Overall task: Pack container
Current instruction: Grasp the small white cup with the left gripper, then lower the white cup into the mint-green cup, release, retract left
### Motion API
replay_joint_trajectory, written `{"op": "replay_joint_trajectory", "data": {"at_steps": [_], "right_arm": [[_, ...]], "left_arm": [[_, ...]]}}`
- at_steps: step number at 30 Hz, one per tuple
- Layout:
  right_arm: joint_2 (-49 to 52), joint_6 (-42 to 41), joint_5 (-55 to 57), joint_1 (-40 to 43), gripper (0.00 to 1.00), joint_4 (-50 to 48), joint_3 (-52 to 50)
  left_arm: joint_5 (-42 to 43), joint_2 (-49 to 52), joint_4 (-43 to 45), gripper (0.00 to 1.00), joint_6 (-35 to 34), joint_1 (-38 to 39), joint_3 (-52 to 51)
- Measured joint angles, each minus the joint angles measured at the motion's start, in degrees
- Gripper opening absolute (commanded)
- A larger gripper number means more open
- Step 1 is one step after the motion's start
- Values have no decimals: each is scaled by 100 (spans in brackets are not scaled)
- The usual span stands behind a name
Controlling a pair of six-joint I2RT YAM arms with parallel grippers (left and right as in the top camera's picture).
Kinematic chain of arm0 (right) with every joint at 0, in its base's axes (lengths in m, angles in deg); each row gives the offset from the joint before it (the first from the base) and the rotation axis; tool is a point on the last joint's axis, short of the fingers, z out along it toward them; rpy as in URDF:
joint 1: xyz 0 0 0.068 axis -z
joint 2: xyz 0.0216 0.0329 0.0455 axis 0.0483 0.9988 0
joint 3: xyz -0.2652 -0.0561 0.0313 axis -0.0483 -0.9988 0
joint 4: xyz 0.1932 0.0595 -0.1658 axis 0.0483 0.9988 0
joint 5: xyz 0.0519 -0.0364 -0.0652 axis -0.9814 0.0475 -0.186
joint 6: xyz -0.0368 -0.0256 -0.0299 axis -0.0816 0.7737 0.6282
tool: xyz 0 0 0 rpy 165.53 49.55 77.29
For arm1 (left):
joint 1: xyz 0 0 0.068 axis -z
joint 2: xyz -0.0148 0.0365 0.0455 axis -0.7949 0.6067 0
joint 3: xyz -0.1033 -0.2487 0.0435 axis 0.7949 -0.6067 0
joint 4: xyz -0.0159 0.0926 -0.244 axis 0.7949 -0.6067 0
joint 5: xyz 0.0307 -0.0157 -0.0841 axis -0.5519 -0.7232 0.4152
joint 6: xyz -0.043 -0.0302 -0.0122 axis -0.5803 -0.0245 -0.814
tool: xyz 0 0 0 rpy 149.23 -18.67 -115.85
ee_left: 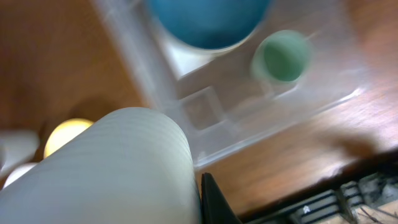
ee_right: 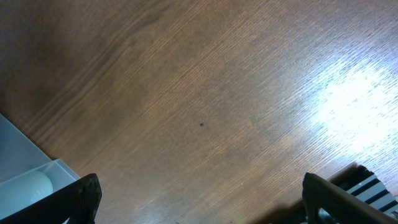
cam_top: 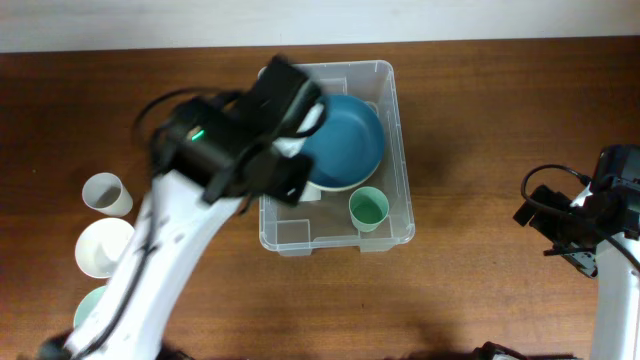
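The green cup's opening faces up, so I will move my left gripper past the blue bowl next and lower the smooth white cup into the green cup point(cam_top: 369, 208) point(ee_left: 284, 58).
The container point(cam_top: 398, 160), a large clear plastic bin, stands at the table's middle. In it lie a blue bowl point(cam_top: 345, 140) and a green cup point(cam_top: 368, 208). My left gripper point(cam_top: 303, 160) hovers over the bin's left side, shut on a white smooth cup point(ee_left: 118, 168) that fills the left wrist view beside one dark finger point(ee_left: 210, 200). That view also shows the bin wall point(ee_left: 205, 112), the blue bowl point(ee_left: 208, 22) and the green cup point(ee_left: 283, 56). My right gripper point(cam_top: 560, 235) is open and empty over bare wood point(ee_right: 199, 199) at the far right.
Left of the bin stand a white cup point(cam_top: 107, 193), a white bowl point(cam_top: 103, 247) and a pale green bowl point(cam_top: 90, 305). A corner of the bin point(ee_right: 25, 180) shows at the lower left of the right wrist view.
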Motion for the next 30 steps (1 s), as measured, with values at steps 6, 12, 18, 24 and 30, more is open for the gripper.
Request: {"op": "replay_joint_trajectory", "data": {"at_steps": [6, 12, 18, 24, 30], "right_arm": [[0, 2, -11, 0, 99, -4, 0], [2, 0, -11, 0, 99, 2, 0], [0, 4, -11, 0, 99, 2, 0], [0, 4, -11, 0, 99, 4, 0], [0, 4, -11, 0, 99, 4, 0]], "left_arm": [[-380, -457, 979, 0, -378, -424, -1303], [286, 496, 2022, 1, -295, -199, -1421], [820, 1176, 2474, 0, -70, 310, -1464], [946, 1298, 2909, 1, 87, 763, -1464], [966, 1526, 3034, 1, 306, 1032, -1464]]}}
